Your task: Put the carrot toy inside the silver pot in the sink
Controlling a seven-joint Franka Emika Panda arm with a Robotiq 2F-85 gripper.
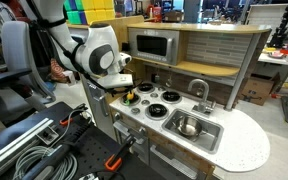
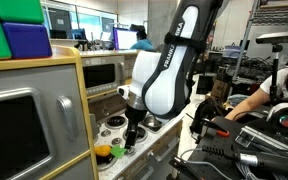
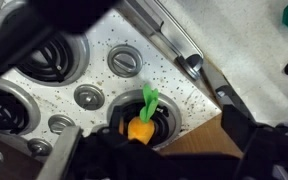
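I will lower my gripper toward the front burner and bring its spread fingers down around the carrot toy's orange body (image 2: 103, 151) (image 3: 141, 129), because it still lies below them and further outward.
The carrot toy (image 3: 140, 128) is orange with a green leaf top and lies on a front burner of the toy stove. It also shows in both exterior views (image 1: 132, 97) (image 2: 105, 152). My gripper (image 3: 169, 152) hangs just above it with its dark fingers spread wide, and the carrot sits between them, nearer the left finger. The gripper (image 1: 127, 90) (image 2: 131, 137) is open and holds nothing. The silver pot (image 1: 188, 127) stands in the sink (image 1: 210, 135), to the right of the stove in that exterior view. The pot is out of the wrist view.
The toy kitchen has several burners (image 3: 122, 62) and knobs (image 3: 88, 96) on a speckled counter (image 1: 246, 148). A faucet (image 1: 199, 90) stands behind the sink and a toy microwave (image 1: 154, 45) sits above the stove. Cables and clamps lie beside the kitchen (image 1: 34, 150).
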